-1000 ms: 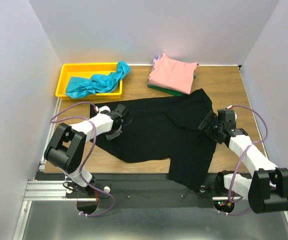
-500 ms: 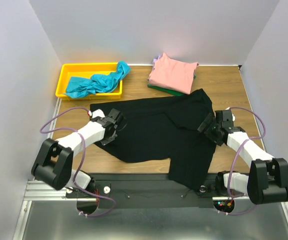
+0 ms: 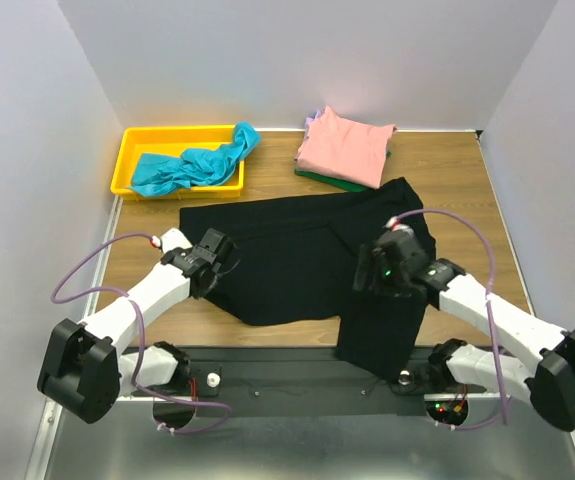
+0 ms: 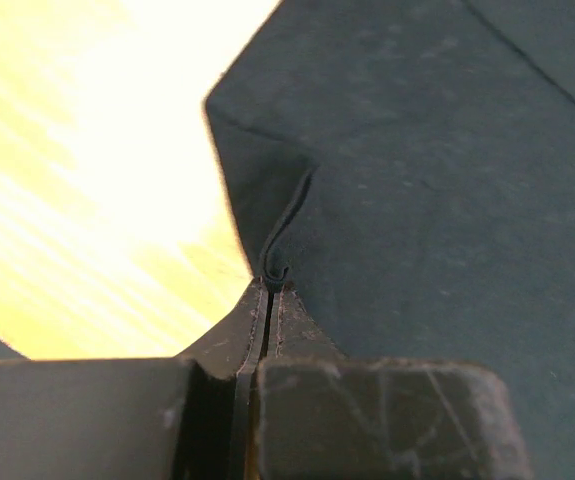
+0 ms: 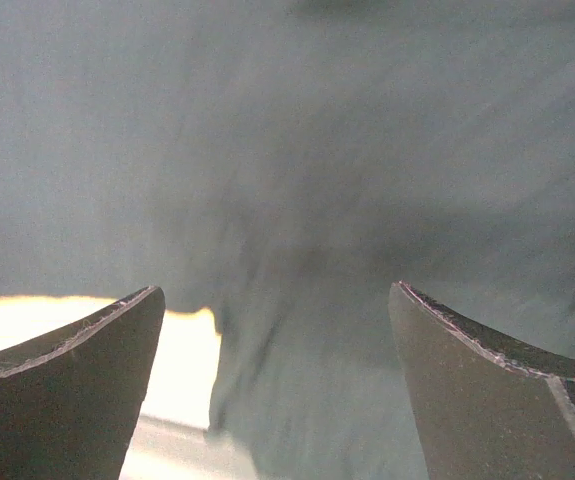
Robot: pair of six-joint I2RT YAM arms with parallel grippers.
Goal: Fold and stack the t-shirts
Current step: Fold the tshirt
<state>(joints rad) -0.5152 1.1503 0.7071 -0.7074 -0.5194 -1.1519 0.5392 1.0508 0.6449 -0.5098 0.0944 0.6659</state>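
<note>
My right gripper moves back and down onto the shirt's hanging end (image 3: 369,357) next, since that cloth overhangs the table below and nearer the base.
The large black t-shirt (image 3: 297,255) lies spread over the middle of the wooden table, its lower right part hanging over the near edge. My left gripper (image 3: 210,262) is shut on a fold at the shirt's left edge; the pinched cloth (image 4: 277,255) rises just above the closed fingertips. My right gripper (image 3: 375,272) is open above the shirt's right half, black cloth (image 5: 297,200) filling its view between the spread fingers (image 5: 87,350). A salmon-pink t-shirt (image 3: 347,145) lies folded on a stack with a green one (image 3: 322,179) and a lavender one (image 3: 310,122) under it. A teal t-shirt (image 3: 192,165) lies crumpled in the bin.
The yellow plastic bin (image 3: 127,165) stands at the back left of the table (image 3: 447,165). Grey walls close in the left, right and back. A black rail (image 3: 277,375) runs along the near edge by the arm bases.
My left gripper has slid toward the near left along the shirt's left edge. My right gripper has swung left, from the shirt's right edge to above its right half.
</note>
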